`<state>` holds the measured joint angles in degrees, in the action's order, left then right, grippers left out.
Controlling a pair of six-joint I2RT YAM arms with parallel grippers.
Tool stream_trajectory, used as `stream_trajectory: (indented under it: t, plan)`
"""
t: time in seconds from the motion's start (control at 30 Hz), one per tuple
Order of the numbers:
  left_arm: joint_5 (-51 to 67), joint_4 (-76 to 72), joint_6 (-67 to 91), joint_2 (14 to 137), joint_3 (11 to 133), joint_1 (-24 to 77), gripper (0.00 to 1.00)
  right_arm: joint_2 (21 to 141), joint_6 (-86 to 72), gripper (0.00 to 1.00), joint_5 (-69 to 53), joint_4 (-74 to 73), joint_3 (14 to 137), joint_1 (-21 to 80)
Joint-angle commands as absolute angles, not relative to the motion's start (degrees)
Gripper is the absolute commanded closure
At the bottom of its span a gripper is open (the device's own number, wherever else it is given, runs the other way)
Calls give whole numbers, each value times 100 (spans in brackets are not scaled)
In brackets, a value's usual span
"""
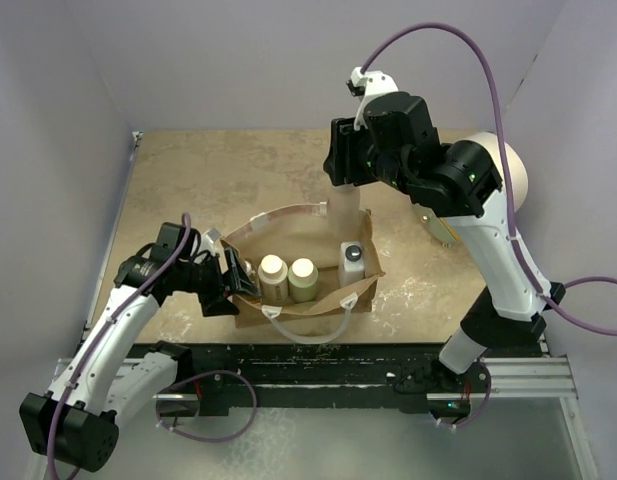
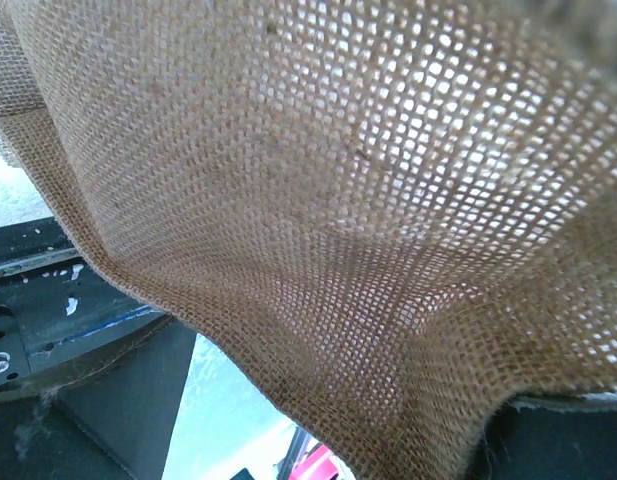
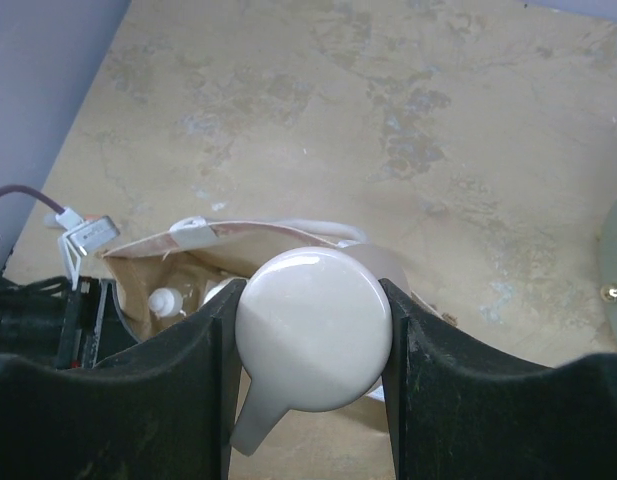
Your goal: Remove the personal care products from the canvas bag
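Observation:
Bare tabletop by the pale cylinder (image 3: 468,230) is below my right gripper and to its right in the top view, so I should go there, lower the bottle and let go.
The tan canvas bag (image 1: 308,300) stands open mid-table, its white rope handle (image 1: 306,330) hanging at the front. Inside stand two cream-capped bottles (image 1: 273,268) (image 1: 303,270) and a white black-capped bottle (image 1: 352,258). My right gripper (image 1: 346,185) (image 3: 313,330) is shut on the round head of the tall beige pump bottle (image 1: 344,212) (image 3: 313,325), held above the bag's back rim (image 3: 238,235). A small white-capped bottle (image 3: 166,300) shows down in the bag. My left gripper (image 1: 233,280) is at the bag's left wall, jaws apart; burlap (image 2: 338,200) fills its wrist view.
A large pale cylinder (image 1: 510,170) lies at the back right behind the right arm; its edge (image 3: 616,270) shows in the right wrist view. Purple walls enclose the table (image 1: 188,170) on three sides. A black rail (image 1: 318,385) runs along the near edge.

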<state>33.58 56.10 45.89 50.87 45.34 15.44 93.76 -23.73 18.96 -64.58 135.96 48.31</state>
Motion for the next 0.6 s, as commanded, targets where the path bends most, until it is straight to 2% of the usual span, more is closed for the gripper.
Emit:
stream_trajectory:
  t: [0.0, 0.2, 0.37, 0.57]
  plan:
    - [3146, 5299, 4383, 5268, 4681, 1528, 20, 9246, -2218, 100, 2385, -5816, 14158, 4809]
    - [3123, 5380, 4245, 5410, 4824, 1529, 20, 9300, -2124, 100, 2634, -5565, 14202, 4780]
    - [3106, 5487, 4082, 5517, 4910, 1525, 20, 9649, -1998, 100, 2634, -5559, 14906, 4625]
    - [2893, 5721, 3838, 5615, 5065, 1529, 20, 9678, -2021, 100, 2323, -5369, 14976, 4115]
